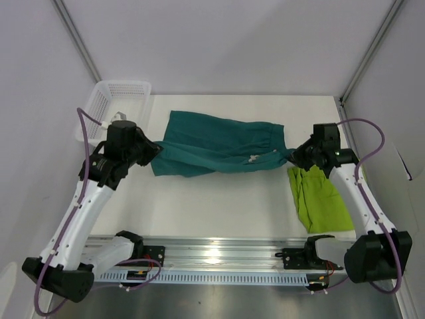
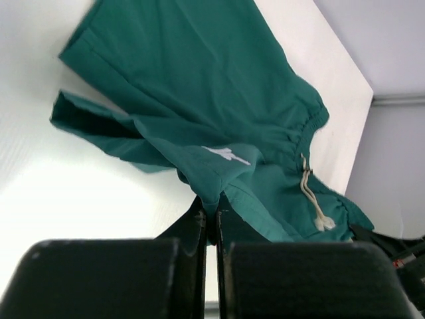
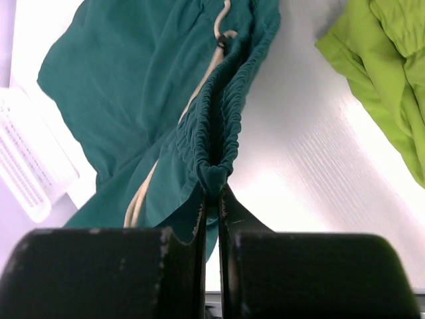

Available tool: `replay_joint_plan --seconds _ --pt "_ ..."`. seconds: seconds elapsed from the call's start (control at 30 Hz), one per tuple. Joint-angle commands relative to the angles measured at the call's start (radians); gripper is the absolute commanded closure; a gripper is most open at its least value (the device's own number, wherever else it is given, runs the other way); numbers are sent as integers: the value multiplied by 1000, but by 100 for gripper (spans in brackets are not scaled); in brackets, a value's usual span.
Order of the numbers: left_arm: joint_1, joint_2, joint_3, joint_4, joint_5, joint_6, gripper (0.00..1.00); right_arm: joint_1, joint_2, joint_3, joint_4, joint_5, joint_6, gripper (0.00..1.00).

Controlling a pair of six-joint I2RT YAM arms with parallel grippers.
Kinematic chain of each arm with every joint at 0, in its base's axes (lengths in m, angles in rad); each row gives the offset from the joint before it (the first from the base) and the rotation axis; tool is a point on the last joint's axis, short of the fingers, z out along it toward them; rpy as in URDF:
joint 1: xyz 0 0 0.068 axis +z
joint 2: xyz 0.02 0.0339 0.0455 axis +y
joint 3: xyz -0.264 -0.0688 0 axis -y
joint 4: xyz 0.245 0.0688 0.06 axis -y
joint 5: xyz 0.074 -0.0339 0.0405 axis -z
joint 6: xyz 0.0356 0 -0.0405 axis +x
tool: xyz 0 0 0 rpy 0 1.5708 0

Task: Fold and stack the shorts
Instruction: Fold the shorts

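Observation:
The far waistband corner (image 1: 279, 129) is below my right gripper and farther outward, so my right gripper will next move outward and down over it to let go of the gathered waistband.
The dark teal shorts (image 1: 216, 143) lie partly on the middle of the table, their near edge lifted and stretched between both arms. My left gripper (image 1: 157, 150) is shut on a leg hem of the teal shorts (image 2: 199, 100); its tips (image 2: 214, 207) pinch a fold near the white logo (image 2: 226, 155). My right gripper (image 1: 292, 156) is shut on the gathered waistband of the teal shorts (image 3: 119, 86), pinched at the tips (image 3: 214, 193), with the cream drawstring (image 3: 143, 196) hanging beside. The lime green shorts (image 1: 320, 198) lie crumpled on the table under the right arm, seen as green fabric (image 3: 385, 80) in the right wrist view.
A white plastic mesh basket (image 1: 113, 106) stands at the back left corner, just behind the left arm. The table's back edge meets grey walls. A metal rail (image 1: 219, 256) with both arm bases runs along the near edge.

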Motion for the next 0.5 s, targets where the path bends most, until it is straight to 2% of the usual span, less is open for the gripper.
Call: replay_joint_plan --seconds 0.0,0.13,0.47 --pt "82 59 23 106 95 65 100 -20 75 94 10 31 38 100" --pt "162 155 58 163 171 85 100 -24 174 176 8 31 49 100" --pt "202 436 236 210 215 122 100 -54 383 323 54 11 78 100"
